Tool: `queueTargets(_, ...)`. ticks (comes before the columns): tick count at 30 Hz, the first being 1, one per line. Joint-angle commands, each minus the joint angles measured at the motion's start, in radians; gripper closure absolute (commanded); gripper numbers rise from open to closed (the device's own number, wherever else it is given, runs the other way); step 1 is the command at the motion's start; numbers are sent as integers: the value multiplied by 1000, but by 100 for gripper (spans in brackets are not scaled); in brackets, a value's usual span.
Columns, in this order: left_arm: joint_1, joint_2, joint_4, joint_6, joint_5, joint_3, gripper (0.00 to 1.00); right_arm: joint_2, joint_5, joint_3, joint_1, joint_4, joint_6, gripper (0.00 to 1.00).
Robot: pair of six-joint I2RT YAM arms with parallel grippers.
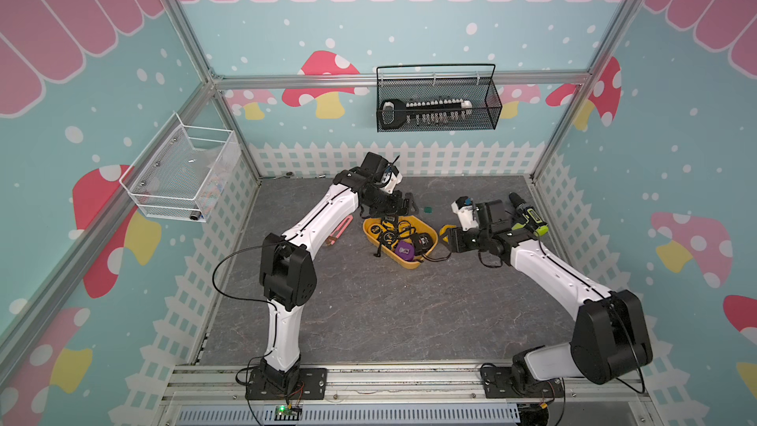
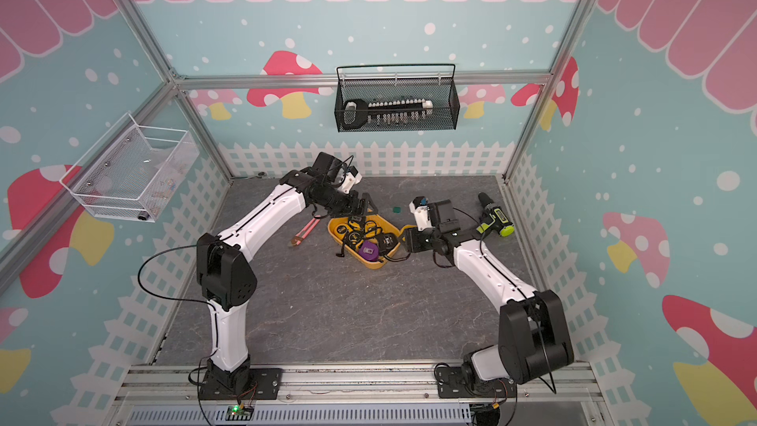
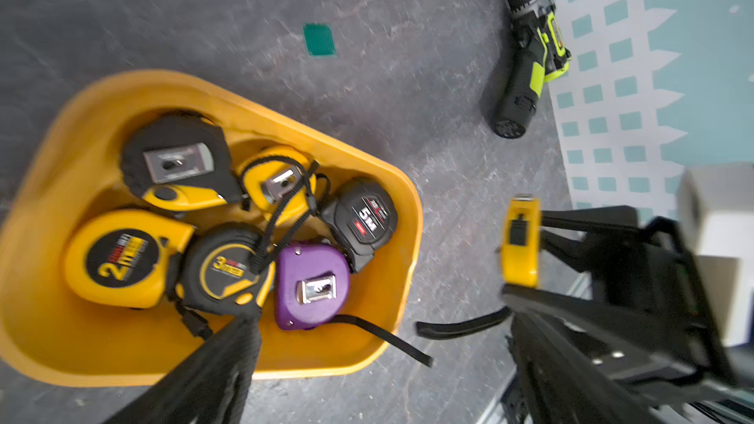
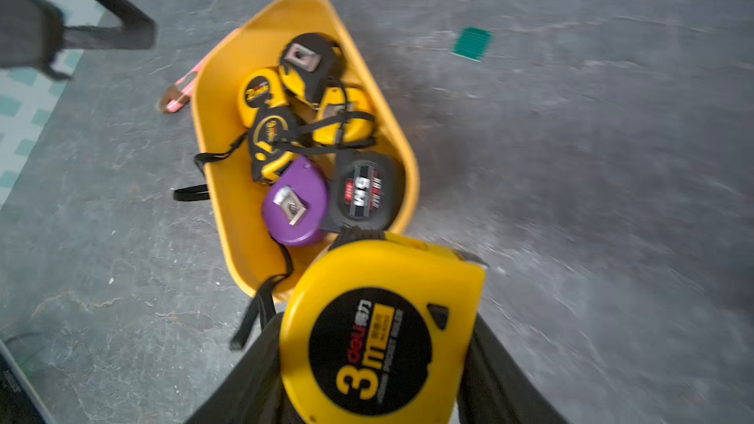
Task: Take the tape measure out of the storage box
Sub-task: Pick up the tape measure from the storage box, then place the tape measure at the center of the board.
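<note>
I need my right gripper to pull back, lower and release the tape measure next, since bare tabletop clear of the box is below and back toward my base.
The yellow-orange storage box (image 1: 413, 264) (image 3: 61, 344) (image 4: 220, 181) lies mid-table and holds several tape measures, among them a purple one (image 3: 312, 285) and a black one (image 3: 363, 218). A yellow tape measure (image 4: 379, 332) (image 3: 520, 246) marked 3m is out of the box, just past its right end. My right gripper (image 4: 377, 340) (image 1: 450, 237) is shut on it, a finger on each side. My left gripper (image 3: 377, 332) (image 1: 403, 209) hangs open over the box's far end with nothing between its fingers.
A green-and-black drill (image 1: 528, 215) lies right of the right wrist. A small green square (image 1: 428, 209) sits behind the box and a pink tool (image 1: 340, 231) to its left. A black wire basket (image 1: 438, 100) and a white mesh basket (image 1: 184, 174) hang on the walls.
</note>
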Motion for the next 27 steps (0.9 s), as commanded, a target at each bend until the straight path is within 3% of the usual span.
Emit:
queueTargets(1, -28, 96, -99, 115, -187, 67, 1, -57, 28, -62, -77, -164, -29, 62)
queueTargets(5, -78, 182, -160, 203, -323, 140, 1, -38, 68, -105, -136, -222, -59, 61)
queueTargets(11, -83, 256, -168, 196, -453, 202, 1, 71, 55, -155, -170, -181, -69, 61)
queueTargets(17, -85, 308, -182, 214, -555, 264, 1, 191, 48, -105, -174, -206, -43, 57)
queueTargets(27, -157, 291, -193, 300, -487, 256, 1, 270, 235, -35, -183, -319, -20, 52)
